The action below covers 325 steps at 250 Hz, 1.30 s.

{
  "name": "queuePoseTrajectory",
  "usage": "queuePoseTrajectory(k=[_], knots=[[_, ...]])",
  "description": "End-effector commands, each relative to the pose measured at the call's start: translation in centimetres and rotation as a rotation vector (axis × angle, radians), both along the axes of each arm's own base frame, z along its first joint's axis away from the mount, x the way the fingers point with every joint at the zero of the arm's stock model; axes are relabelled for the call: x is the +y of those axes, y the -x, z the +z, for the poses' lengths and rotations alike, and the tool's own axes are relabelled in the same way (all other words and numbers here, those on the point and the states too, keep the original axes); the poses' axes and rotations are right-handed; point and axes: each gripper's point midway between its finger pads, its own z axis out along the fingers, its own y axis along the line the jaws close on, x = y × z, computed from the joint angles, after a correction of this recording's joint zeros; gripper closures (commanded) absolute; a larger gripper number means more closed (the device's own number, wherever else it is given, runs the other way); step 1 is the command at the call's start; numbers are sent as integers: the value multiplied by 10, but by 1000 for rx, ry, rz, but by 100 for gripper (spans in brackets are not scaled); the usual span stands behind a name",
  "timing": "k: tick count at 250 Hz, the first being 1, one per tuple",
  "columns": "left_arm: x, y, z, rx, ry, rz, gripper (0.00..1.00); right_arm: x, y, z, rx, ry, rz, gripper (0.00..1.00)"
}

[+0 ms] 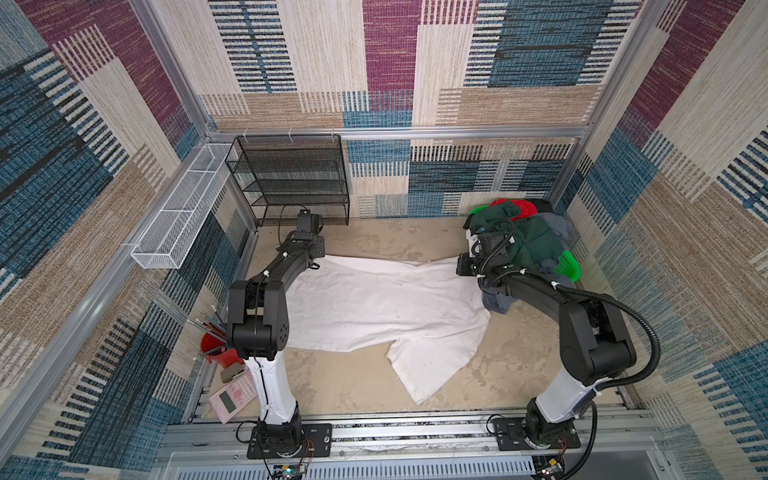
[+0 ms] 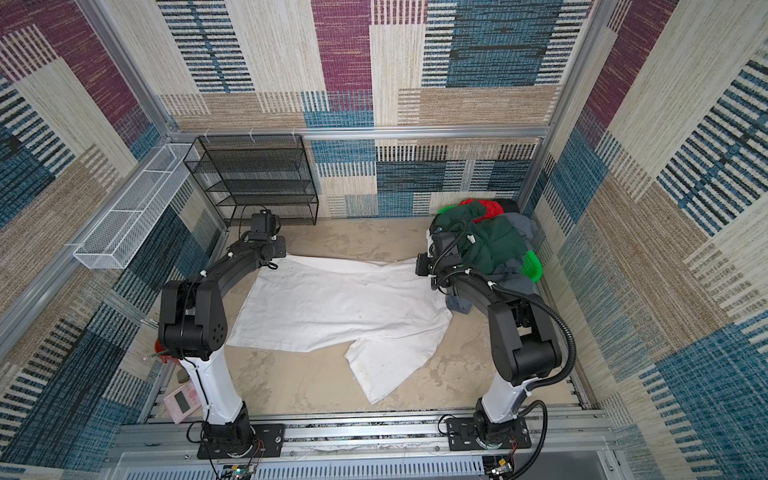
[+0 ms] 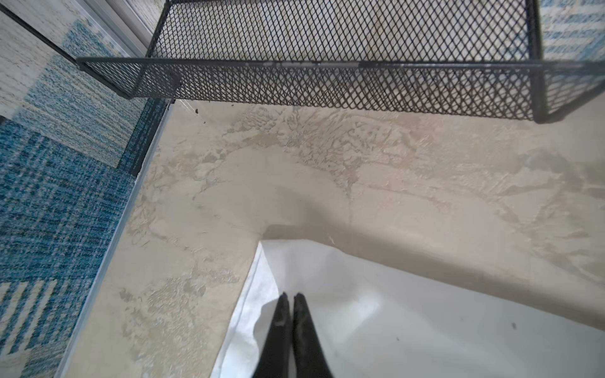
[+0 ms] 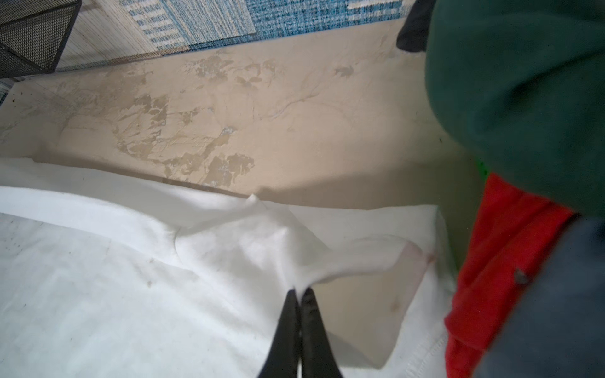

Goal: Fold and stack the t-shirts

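Note:
I should next pull my left gripper back and down while tilting it, to release the shirt's far corner [image 1: 326, 259] [image 3: 276, 259] near the mesh rack on the table, because the cloth there is raised.
A large white t-shirt [image 1: 374, 303] [image 2: 332, 303] lies spread across the middle of the table, one sleeve pointing toward the front. In the left wrist view my left gripper [image 3: 291, 296] is shut on the shirt's far left corner [image 3: 393, 311], which is raised a little off the table. My right gripper [image 4: 299, 291] is shut on the shirt's far right edge [image 4: 262, 248], lifting a fold. A dark green t-shirt [image 1: 532, 241] [image 4: 523, 81], a red one [image 1: 521, 208] [image 4: 504, 235] and a grey-blue one [image 1: 552, 226] are heaped just right of it.
The heap sits in a bright green plastic basket [image 1: 569, 266] at the back right. A black mesh rack [image 1: 291, 178] [image 3: 327, 81] stands at the back left, close to my left wrist. A white wire tray [image 1: 183, 212] hangs on the left wall. A red cup of pencils [image 1: 216, 345] and a pink calculator [image 1: 232, 399] lie front left.

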Motion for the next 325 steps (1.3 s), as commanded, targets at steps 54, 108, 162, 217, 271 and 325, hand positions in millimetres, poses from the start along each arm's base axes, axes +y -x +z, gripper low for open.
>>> queuePoseTrajectory(k=[54, 108, 162, 217, 271, 325], knots=[[10, -40, 19, -131, -148, -52, 100, 1, 14, 5, -21, -42, -8, 100], [3, -58, 36, -216, -205, -119, 100, 4, 16, 1, -6, -48, 1, 100], [5, -42, 49, -367, -244, -106, 100, 6, 13, 0, -2, -50, 3, 100], [0, -24, 15, -345, -218, -134, 100, 10, 16, -6, 13, -60, 14, 100], [4, -17, -3, -318, -215, -112, 100, 11, 22, -9, 23, -53, 23, 100], [16, -6, -9, -260, -194, -8, 100, 7, 30, -20, 56, -41, 6, 100]])
